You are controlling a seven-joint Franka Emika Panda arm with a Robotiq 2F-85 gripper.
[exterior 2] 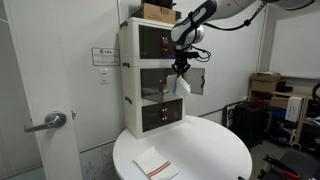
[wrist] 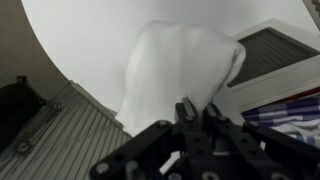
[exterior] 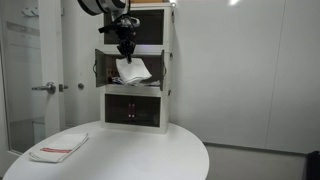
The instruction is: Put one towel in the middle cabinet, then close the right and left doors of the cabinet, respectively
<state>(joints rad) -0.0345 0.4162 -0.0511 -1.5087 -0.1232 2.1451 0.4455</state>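
The white towel still hangs outside the cabinet [exterior: 168,80], so I should move my gripper in between the open doors, over the towels in the cabinet's middle section [exterior: 120,81], and let go there.
A white towel [exterior: 133,69] hangs from my gripper [exterior: 126,52] in front of the open middle compartment of the white cabinet [exterior: 168,80]. In an exterior view the towel [exterior 2: 179,86] dangles below the gripper [exterior 2: 180,68] beside the cabinet [exterior 2: 130,90]. In the wrist view the towel [wrist: 175,70] fills the centre, pinched between my shut fingers [wrist: 197,113]. Both middle doors stand open; one door [exterior 2: 197,80] shows behind the towel. A second folded towel with a red stripe [exterior: 59,149] lies on the round white table [exterior: 150,155], also visible in an exterior view [exterior 2: 155,166].
A cardboard box [exterior 2: 158,12] sits on top of the cabinet. A door with a metal handle [exterior: 45,88] stands beside the table. Shelving and boxes [exterior 2: 265,90] fill the room behind.
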